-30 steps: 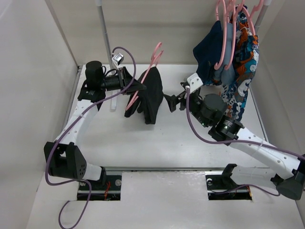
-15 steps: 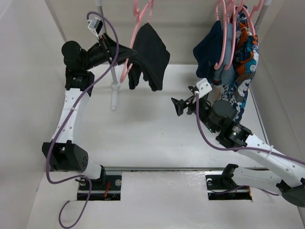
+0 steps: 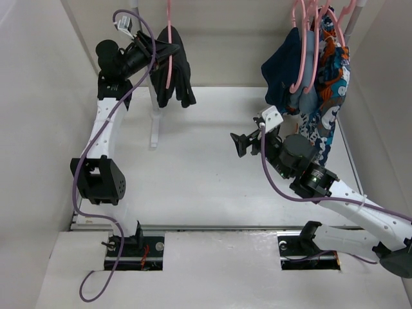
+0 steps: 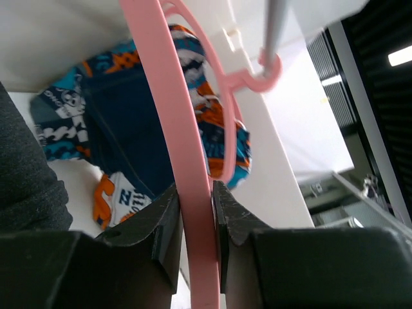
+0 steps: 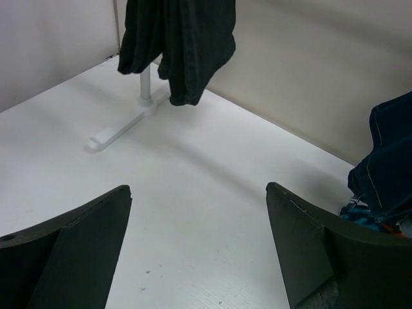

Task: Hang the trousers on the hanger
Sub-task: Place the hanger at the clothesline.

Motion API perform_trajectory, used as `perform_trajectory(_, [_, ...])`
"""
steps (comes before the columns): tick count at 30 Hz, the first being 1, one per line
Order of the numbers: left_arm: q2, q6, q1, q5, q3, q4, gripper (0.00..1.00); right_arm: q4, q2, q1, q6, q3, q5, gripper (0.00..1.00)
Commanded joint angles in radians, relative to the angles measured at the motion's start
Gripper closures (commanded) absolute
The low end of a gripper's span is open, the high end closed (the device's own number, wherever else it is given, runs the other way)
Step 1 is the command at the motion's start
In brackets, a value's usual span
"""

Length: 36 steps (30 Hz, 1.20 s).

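Observation:
My left gripper stays beside the rack post next and spreads its fingers to release the hanger's pink bar, since the black trousers [image 3: 175, 72] hang folded over the hanger.
The black trousers [image 3: 175, 72] hang folded over the pink hanger [image 3: 168, 46] at the back left, high beside the rack post. My left gripper [image 3: 156, 48] is shut on the hanger's pink bar [image 4: 172, 96]; in the left wrist view the gripper [image 4: 193, 187] clamps the bar and a bit of dark trousers [image 4: 26, 180] shows at the left. My right gripper [image 3: 237, 143] is open and empty over the table's middle. In the right wrist view the gripper [image 5: 198, 188] faces the hanging trousers [image 5: 180, 45] from a distance.
The white rack post foot [image 3: 154, 129] stands on the table below the trousers, also in the right wrist view [image 5: 122, 125]. A navy garment [image 3: 283, 71] and a patterned garment [image 3: 328, 96] hang on pink hangers [image 3: 301, 51] at the back right.
My left arm has lifted the hanger with the trousers up and to the left, from the table's middle to the rack's back left. My right gripper has drawn back from the trousers.

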Motion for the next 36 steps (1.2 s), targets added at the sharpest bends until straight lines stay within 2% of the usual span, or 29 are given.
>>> perform_trajectory(1, [-0.048, 0.066, 0.003, -0.064, 0.109, 0.172, 1.0, 0.013, -0.005, -0.002, -0.001, 0.01, 0.022, 0.1])
perform_trajectory(5, [-0.004, 0.066, 0.003, -0.073, 0.11, 0.159, 1.0, 0.004, -0.005, -0.002, -0.001, 0.01, 0.022, 0.1])
perform_trajectory(11, [-0.027, 0.105, 0.003, -0.027, -0.011, 0.123, 1.0, -0.007, -0.005, -0.002, -0.001, 0.01, 0.033, 0.1])
perform_trajectory(13, [-0.039, 0.139, 0.003, -0.004, -0.021, 0.076, 0.9, -0.017, -0.005, -0.002, -0.001, 0.01, 0.033, 0.1])
perform_trajectory(14, [-0.05, 0.17, 0.003, -0.004, -0.021, 0.044, 0.76, -0.017, -0.005, -0.002, -0.001, 0.01, 0.033, 0.1])
perform_trajectory(18, [-0.071, 0.372, 0.003, -0.03, 0.017, -0.159, 0.44, -0.037, -0.005, -0.002, -0.001, 0.01, 0.033, 0.09])
perform_trajectory(19, [-0.071, 0.453, 0.003, -0.054, 0.028, -0.238, 0.39, -0.037, -0.005, -0.002, -0.001, 0.01, 0.033, 0.09])
perform_trajectory(22, [-0.08, 0.562, 0.003, -0.103, 0.08, -0.361, 0.3, -0.037, -0.005, -0.002, -0.001, 0.02, 0.024, 0.09])
perform_trajectory(26, [-0.102, 0.705, 0.003, -0.214, 0.138, -0.568, 0.04, -0.037, -0.005, -0.002, -0.001, 0.02, 0.013, 0.09])
perform_trajectory(27, [-0.102, 0.763, 0.003, -0.243, 0.139, -0.602, 0.0, -0.037, -0.005, -0.002, -0.001, 0.02, 0.013, 0.09])
perform_trajectory(29, [-0.134, 0.84, -0.013, -0.315, 0.184, -0.669, 0.0, -0.048, -0.005, -0.002, -0.001, 0.02, 0.004, 0.07])
perform_trajectory(31, [-0.146, 0.933, -0.029, -0.454, 0.224, -0.778, 0.0, -0.057, -0.005, -0.002, -0.001, 0.02, 0.004, 0.07])
perform_trajectory(32, [-0.158, 1.025, -0.039, -0.5, 0.253, -0.806, 0.0, -0.057, -0.005, -0.002, -0.001, 0.02, 0.004, 0.07])
perform_trajectory(33, [-0.169, 1.064, -0.039, -0.592, 0.254, -0.843, 0.0, -0.057, -0.005, -0.002, -0.001, 0.02, 0.004, 0.06])
perform_trajectory(35, [-0.223, 1.14, -0.039, -0.674, 0.254, -0.852, 0.0, -0.066, -0.005, -0.002, -0.001, 0.02, 0.004, 0.05])
perform_trajectory(36, [-0.252, 1.218, -0.039, -0.724, 0.194, -0.843, 0.0, -0.066, -0.005, -0.002, -0.001, 0.02, 0.004, 0.05])
